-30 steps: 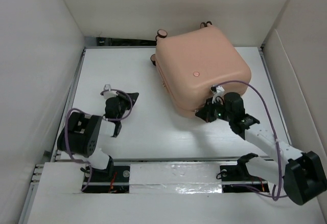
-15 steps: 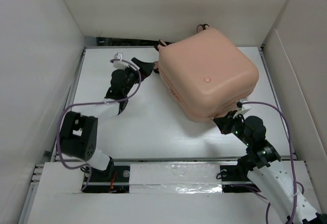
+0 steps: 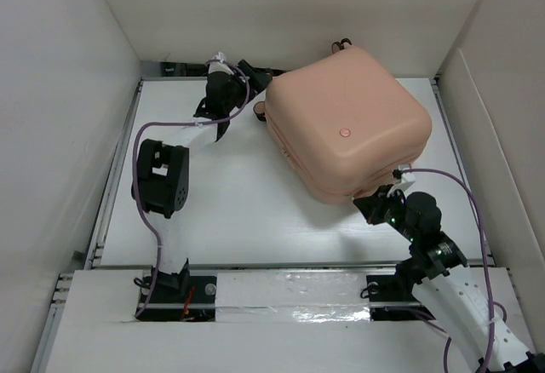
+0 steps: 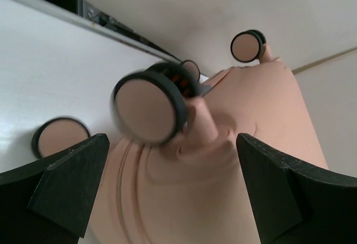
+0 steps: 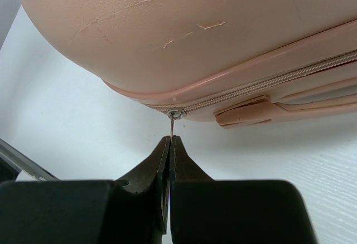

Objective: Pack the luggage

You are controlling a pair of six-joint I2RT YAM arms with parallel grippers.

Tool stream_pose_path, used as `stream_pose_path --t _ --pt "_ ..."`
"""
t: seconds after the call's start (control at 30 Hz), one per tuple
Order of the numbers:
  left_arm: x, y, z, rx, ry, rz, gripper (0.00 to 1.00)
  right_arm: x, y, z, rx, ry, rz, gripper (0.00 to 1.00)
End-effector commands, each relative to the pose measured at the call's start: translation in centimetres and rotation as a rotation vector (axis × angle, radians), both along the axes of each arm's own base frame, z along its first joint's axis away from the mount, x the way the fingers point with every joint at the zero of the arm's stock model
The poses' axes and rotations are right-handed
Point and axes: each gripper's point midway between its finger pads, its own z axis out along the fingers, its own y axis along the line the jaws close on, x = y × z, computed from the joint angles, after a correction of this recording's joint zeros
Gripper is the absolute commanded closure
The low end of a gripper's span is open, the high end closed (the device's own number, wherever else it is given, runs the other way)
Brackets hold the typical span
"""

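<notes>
The blurred caster wheel [image 4: 148, 107] is outward of my left gripper, so next I will move my left gripper outward until its fingers are on both sides of the wheel, and then close it.
The peach-pink luggage [image 3: 349, 122] lies closed on the white table, wheels toward the back left. My left gripper [image 3: 245, 100] is open at the wheel end; its black fingers [image 4: 67, 183] stand wide on either side of the shell [image 4: 223, 171], just below a blurred caster wheel [image 4: 148, 107]. Nothing is between them but the shell. My right gripper [image 3: 376, 203] sits at the near corner of the luggage [image 5: 195, 32]. It [image 5: 170, 141] is shut on the thin metal zipper pull [image 5: 172, 124], which hangs from the zipper line [image 5: 262, 85].
White walls box in the table on the left, back and right. A metal rail [image 3: 115, 169] runs along the left edge. Three more caster wheels [image 4: 248, 45] [image 4: 58, 137] show near the left fingers. A moulded handle [image 5: 262, 113] sits under the zipper.
My left arm swung from the near left to the luggage's wheel end at the back, and its jaws opened wide. The right arm drew back toward the near edge; the luggage shifted slightly right.
</notes>
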Motion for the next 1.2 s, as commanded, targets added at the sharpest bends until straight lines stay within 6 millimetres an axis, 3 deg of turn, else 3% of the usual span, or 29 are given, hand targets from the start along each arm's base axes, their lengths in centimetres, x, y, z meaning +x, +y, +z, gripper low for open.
stream_pose_path --t 0.0,0.03,0.07,0.1,0.17,0.2,0.27,0.3,0.37,0.53,0.8,0.83,0.9,0.97,1.0,1.07,1.17 --pt "1.8 -1.5 0.7 0.01 -0.004 -0.03 0.01 -0.7 1.6 2.4 0.044 -0.051 0.096 1.0" --pt "2.3 -1.7 0.2 0.011 0.012 -0.031 0.01 -0.7 1.7 2.3 0.043 -0.05 0.101 1.0" --pt "3.2 -2.0 1.6 0.004 -0.009 -0.034 0.01 -0.9 1.9 2.3 0.043 -0.05 0.113 1.0" --pt "3.7 -2.4 -0.2 0.002 0.028 -0.047 0.01 -0.9 1.9 2.4 0.042 -0.053 0.117 1.0" --pt "4.5 -2.9 0.3 -0.017 0.025 -0.055 0.01 -0.9 2.0 2.3 0.041 -0.047 0.124 1.0" --pt "4.9 -3.1 -0.9 -0.02 0.046 -0.054 0.01 -1.0 2.0 2.2 0.042 -0.047 0.128 1.0" --pt "5.6 -3.4 0.1 -0.033 0.026 -0.058 0.01 -1.0 2.1 2.2 0.042 -0.047 0.131 1.0" --pt "5.9 -3.5 -0.8 -0.031 0.044 -0.057 0.01 -1.0 2.1 2.2 0.041 -0.046 0.135 1.0" --pt "6.5 -3.8 0.1 -0.054 0.029 -0.056 0.01 -1.1 2.3 2.0 0.039 -0.035 0.149 1.0" --pt "7.1 -5.9 -0.1 -0.13 0.022 -0.079 0.06 -1.2 3.0 1.5 0.027 -0.016 0.184 1.0" --pt "8.5 -8.5 1.4 -0.265 -0.018 -0.112 0.47 -1.6 3.7 1.3 0.018 -0.002 0.198 1.0" --pt "8.7 -8.6 1.5 -0.274 -0.021 -0.112 0.66 -1.5 3.6 1.5 0.022 -0.007 0.186 1.0" --pt "8.8 -9.1 2.3 -0.336 -0.049 -0.137 0.77 -1.5 3.5 1.5 0.022 -0.008 0.18 1.0" --pt "8.7 -9.3 1.7 -0.379 -0.048 -0.153 1.0 -1.5 3.4 1.5 0.022 -0.005 0.175 1.0" --pt "8.4 -9.1 3.1 -0.416 -0.101 -0.153 1.0 -1.6 3.6 1.5 0.021 -0.006 0.181 1.0" --pt "7.6 -8.3 3.5 -0.436 -0.136 -0.13 1.0 -1.3 3.4 1.5 0.018 -0.01 0.162 1.0" --pt "6.4 -3.7 3.4 -0.357 -0.196 -0.011 1.0 -0.8 2.9 1.8 0.014 -0.034 0.126 1.0"
